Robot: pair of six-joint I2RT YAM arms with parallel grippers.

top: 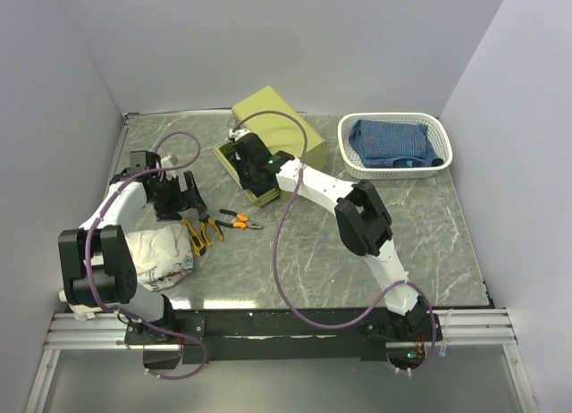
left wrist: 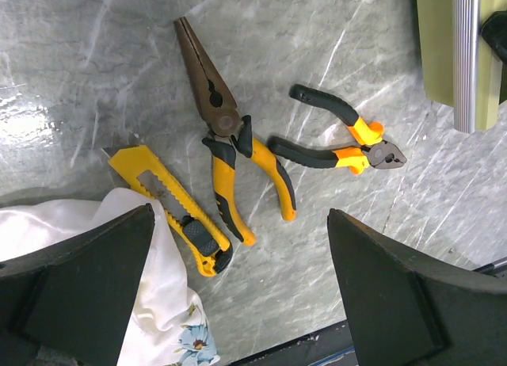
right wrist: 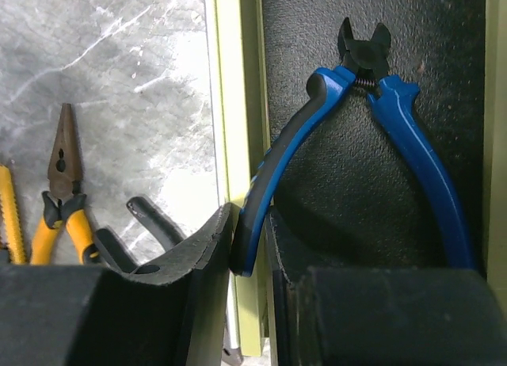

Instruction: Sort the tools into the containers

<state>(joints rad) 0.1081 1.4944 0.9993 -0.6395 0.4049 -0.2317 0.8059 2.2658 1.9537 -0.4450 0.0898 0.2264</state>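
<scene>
My left gripper should go down to the right in the top view and close across the long-nose pliers' narrower pivot (top: 204, 217) (left wrist: 225, 123), because their handles spread apart.
My right gripper (right wrist: 252, 247) is shut on one handle of the blue pliers (right wrist: 396, 120), which hang into the dark open drawer (right wrist: 348, 192) of the olive cabinet (top: 277, 118). In the top view that gripper (top: 243, 154) is over the drawer (top: 234, 170). My left gripper (left wrist: 242, 303) is open and empty, above the table near three tools: yellow-handled long-nose pliers (left wrist: 230, 144), orange-handled cutters (left wrist: 341, 144) and a yellow utility knife (left wrist: 170, 207). They lie side by side left of the cabinet, also seen in the top view (top: 212, 230).
A white flowered cloth (left wrist: 79, 223) lies by the knife, under my left finger. A white basket (top: 398, 167) holding blue cloth stands at the back right. The drawer's metal handle (left wrist: 466, 57) shows at the left wrist view's top right.
</scene>
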